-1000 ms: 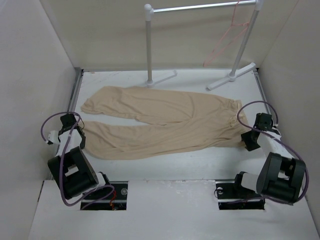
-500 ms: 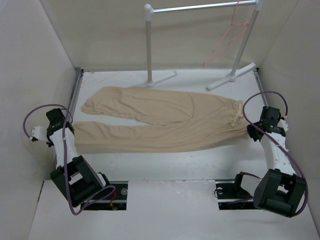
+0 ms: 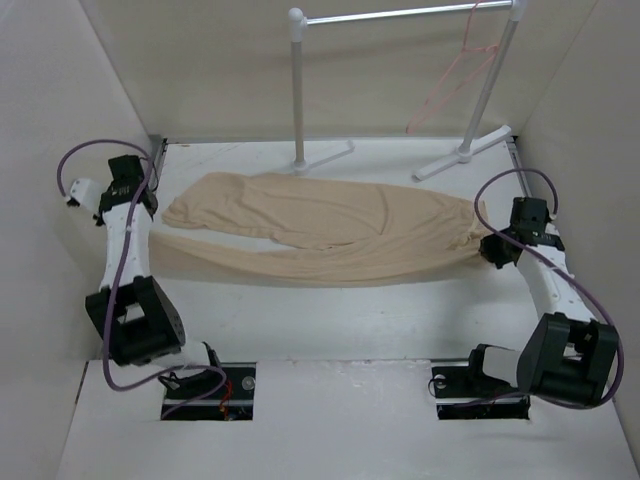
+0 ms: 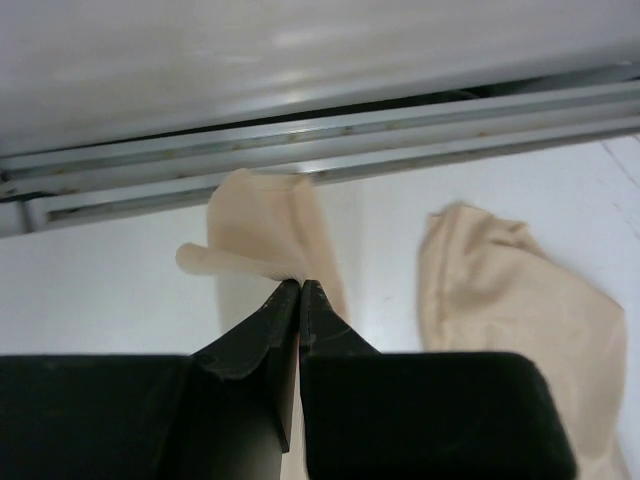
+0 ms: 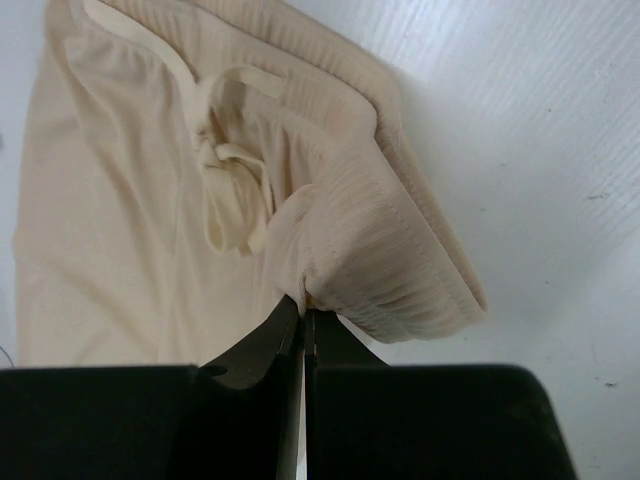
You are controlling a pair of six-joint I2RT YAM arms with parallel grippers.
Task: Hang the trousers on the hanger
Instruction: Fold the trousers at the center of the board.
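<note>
The bunched waistband [image 5: 390,260] in my right gripper should next go outward over the waistband's far corner [image 5: 72,22], which lies flat there. I should then let go of the waistband, stacking the legs.
The tan trousers [image 3: 330,225] lie across the table, legs to the left and waist to the right. My left gripper [image 3: 147,210] is shut on the cuff of the near leg [image 4: 262,225], held off the table by the left wall rail. The other leg's end [image 4: 505,300] lies flat to its right. My right gripper [image 3: 487,250] is shut on the bunched waistband [image 5: 390,260], beside the drawstring [image 5: 225,170]. The near leg hangs stretched between both grippers. The pink wire hanger [image 3: 455,75] hangs from the rack at the back right, far from both grippers.
A white garment rack [image 3: 297,90] with a metal bar [image 3: 400,14] stands at the back, its feet [image 3: 465,152] on the table. Walls close in on the left and right. A metal rail [image 4: 320,130] runs along the left wall's foot.
The right gripper shut on the waistband and moved slightly back. The left arm swung towards the back left with the cuff, lifting the near leg and pulling it taut towards the far leg.
</note>
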